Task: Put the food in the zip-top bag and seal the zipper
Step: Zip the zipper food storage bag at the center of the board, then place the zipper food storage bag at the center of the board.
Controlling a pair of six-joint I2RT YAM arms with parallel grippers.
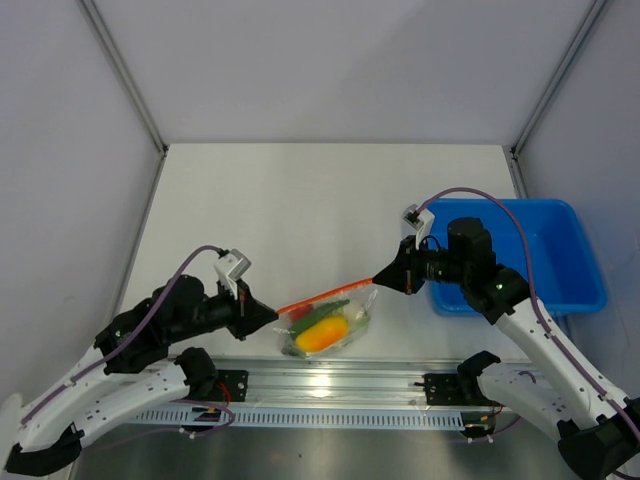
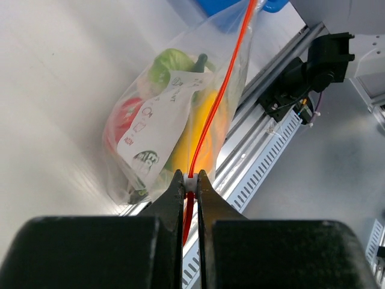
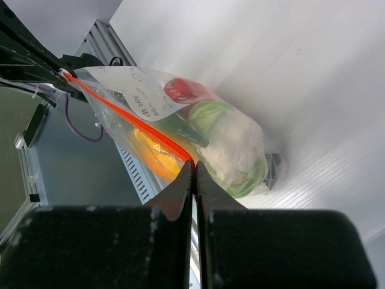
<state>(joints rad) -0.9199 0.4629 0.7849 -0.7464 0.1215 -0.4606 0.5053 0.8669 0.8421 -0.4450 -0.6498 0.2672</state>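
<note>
As some orange-red zipper [image 1: 328, 294] still shows past the white slider [image 2: 190, 182], my left gripper next moves along it, away from my right gripper, to its end, then opens.
The clear zip-top bag [image 1: 325, 328] hangs between my two grippers near the table's front edge. Inside it is the food [image 1: 322, 334]: a yellow-orange fruit, green leafy pieces and a red piece, also seen in the left wrist view [image 2: 174, 102] and the right wrist view [image 3: 222, 132]. The orange-red zipper [image 1: 328, 294] is stretched taut between the grippers. My left gripper [image 1: 272, 315] is shut on the zipper's left end, on its white slider [image 2: 190, 182]. My right gripper [image 1: 380, 278] is shut on the zipper's right end [image 3: 194, 164].
A blue plastic tray [image 1: 580, 255] stands at the right, behind my right arm. An aluminium rail [image 1: 330, 385] with the arm mounts runs along the table's near edge just below the bag.
</note>
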